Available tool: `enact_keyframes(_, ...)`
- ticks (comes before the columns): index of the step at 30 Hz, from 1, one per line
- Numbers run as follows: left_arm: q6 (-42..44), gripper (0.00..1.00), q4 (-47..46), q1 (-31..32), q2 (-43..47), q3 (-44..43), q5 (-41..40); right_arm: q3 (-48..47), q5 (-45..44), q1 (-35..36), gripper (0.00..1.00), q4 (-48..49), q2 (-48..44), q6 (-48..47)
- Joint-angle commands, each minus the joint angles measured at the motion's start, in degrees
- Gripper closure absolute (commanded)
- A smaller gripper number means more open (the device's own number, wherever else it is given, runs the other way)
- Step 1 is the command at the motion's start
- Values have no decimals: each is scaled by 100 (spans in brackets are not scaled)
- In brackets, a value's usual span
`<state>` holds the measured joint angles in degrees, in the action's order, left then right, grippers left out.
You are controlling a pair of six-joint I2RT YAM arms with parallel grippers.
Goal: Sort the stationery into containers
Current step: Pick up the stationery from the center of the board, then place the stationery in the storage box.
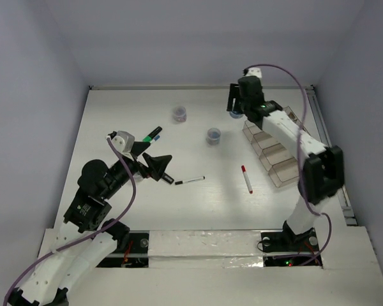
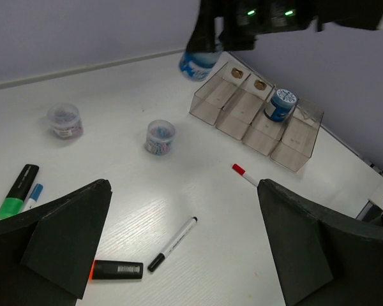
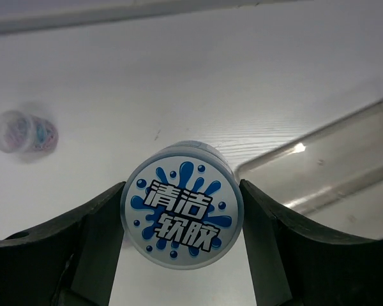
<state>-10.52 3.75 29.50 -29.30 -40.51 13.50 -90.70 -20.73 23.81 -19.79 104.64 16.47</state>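
Note:
The blue-and-white pot goes down into one tray section with the matching blue pot. For this, my right gripper next moves back over that section's empty end (image 2: 263,133) first.
My right gripper (image 3: 182,237) is shut on a blue-and-white pot (image 3: 182,210), held above the table just left of the clear divided tray (image 3: 335,159). In the top view this gripper (image 1: 235,109) is at the tray's (image 1: 274,156) far end. A second blue pot (image 2: 281,104) stands in a tray compartment (image 2: 242,111). My left gripper (image 2: 184,210) is open and empty above a thin black-and-white pen (image 2: 173,243) and an orange-capped black marker (image 2: 117,269). A red-capped white pen (image 1: 247,178) lies mid-table. A green-capped marker (image 2: 17,190) lies at the left.
Two small greyish pots (image 1: 179,113) (image 1: 213,135) stand in the far middle of the table. A small blue-tipped pen (image 2: 33,195) lies beside the green-capped marker. Purple cables run along both arms. Walls enclose the table on three sides.

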Motion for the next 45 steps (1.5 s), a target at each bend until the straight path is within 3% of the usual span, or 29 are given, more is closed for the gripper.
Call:
enact_keyframes(1, 24, 1, -225, -32, 109, -97, 92, 858, -581, -350, 67, 442, -1312, 101)
enact_keyframes(6, 15, 1, -234, 21, 153, -80, 101, 2720, -783, -781, 67, 204, -2954, 348)
enact_keyframes(11, 7, 1, -243, 21, 179, -80, 127, 3216, -546, -1238, 67, -261, -3617, 339)
enact_keyframes(24, 7, 1, -226, 74, 205, -71, 127, 3927, -449, -1344, 66, -210, -3547, 542)
enact_keyframes(40, 15, 1, -225, 74, 179, -80, 109, 4077, -397, -1458, 65, 352, -3222, 542)
enact_keyframes(42, 15, 1, -225, 74, 170, -71, 109, 4139, -370, -1458, 63, 388, -3152, 576)
enact_keyframes(45, 15, 1, -225, 74, 153, -71, 109, 4191, -431, -1511, 54, 380, -3143, 620)
